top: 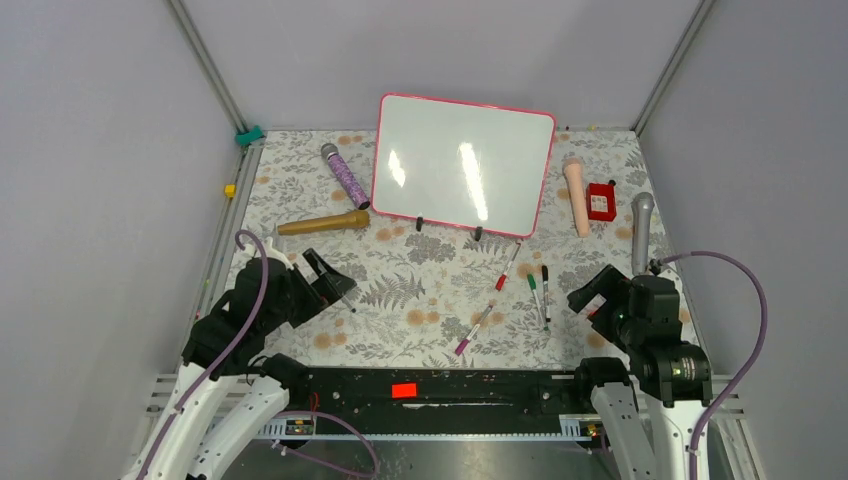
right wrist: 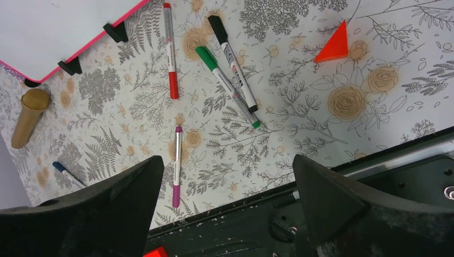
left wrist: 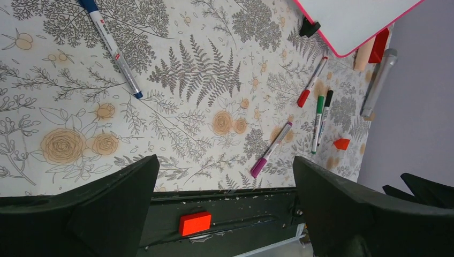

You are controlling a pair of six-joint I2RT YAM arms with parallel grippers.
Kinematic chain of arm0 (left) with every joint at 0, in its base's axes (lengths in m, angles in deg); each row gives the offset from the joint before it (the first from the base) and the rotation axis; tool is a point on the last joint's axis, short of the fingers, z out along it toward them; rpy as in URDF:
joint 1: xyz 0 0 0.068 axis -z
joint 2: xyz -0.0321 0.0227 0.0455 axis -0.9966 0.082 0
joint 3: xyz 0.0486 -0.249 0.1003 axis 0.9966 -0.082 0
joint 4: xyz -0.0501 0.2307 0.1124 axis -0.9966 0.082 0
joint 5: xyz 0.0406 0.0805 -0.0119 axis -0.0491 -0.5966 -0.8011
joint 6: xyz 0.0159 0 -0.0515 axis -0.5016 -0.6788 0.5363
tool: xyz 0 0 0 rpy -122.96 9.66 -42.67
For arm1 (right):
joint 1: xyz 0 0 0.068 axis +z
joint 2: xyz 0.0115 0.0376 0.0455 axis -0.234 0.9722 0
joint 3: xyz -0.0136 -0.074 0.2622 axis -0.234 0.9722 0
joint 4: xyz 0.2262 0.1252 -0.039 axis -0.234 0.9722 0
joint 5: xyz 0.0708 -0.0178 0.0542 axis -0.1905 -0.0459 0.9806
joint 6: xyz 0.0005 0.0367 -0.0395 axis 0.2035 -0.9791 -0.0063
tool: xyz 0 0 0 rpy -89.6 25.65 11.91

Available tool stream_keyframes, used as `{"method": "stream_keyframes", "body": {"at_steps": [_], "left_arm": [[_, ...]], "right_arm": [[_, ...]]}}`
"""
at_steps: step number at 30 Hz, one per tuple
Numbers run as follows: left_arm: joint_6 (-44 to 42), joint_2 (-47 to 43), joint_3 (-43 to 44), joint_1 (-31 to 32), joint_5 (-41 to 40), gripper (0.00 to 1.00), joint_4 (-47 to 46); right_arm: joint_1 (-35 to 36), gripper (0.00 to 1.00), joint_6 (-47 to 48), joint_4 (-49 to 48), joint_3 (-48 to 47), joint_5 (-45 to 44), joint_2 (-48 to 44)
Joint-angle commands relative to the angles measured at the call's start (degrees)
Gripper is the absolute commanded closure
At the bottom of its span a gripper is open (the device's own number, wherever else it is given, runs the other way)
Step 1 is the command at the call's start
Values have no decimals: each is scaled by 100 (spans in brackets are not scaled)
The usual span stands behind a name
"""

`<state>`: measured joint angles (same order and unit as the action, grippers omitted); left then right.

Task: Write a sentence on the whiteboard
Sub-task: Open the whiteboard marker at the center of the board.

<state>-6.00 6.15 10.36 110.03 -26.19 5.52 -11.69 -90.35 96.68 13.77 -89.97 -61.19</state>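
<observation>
My left gripper next reaches outward and lowers its fingers astride the blue marker's cap (left wrist: 89, 5), which lies below and outward, as the board is blank.
The whiteboard (top: 462, 165) stands tilted on two black clip feet at the back of the flowered table, and its white face is blank; no sentence shows on it. Its pink rim also shows in the left wrist view (left wrist: 348, 21) and the right wrist view (right wrist: 53, 27). A blue marker (left wrist: 112, 48) lies near my left gripper. Red (top: 508, 266), green (top: 535, 295), black (top: 546, 297) and purple (top: 474, 328) markers lie in front of the board. My left gripper (top: 335, 285) is open and empty. My right gripper (top: 590, 298) is open and empty.
A gold microphone (top: 322, 224) and a purple one (top: 345, 176) lie left of the board. A peach one (top: 577, 196), a red box (top: 601, 201) and a silver microphone (top: 640, 232) lie to its right. An orange triangle (right wrist: 334, 45) sits near my right gripper.
</observation>
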Motion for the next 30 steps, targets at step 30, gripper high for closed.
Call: {"method": "stream_keyframes", "body": {"at_steps": [30], "left_arm": [[-765, 1843, 170, -493, -2203, 3, -151]], "right_arm": [[4446, 7, 390, -3536, -1807, -1134, 4958]]}}
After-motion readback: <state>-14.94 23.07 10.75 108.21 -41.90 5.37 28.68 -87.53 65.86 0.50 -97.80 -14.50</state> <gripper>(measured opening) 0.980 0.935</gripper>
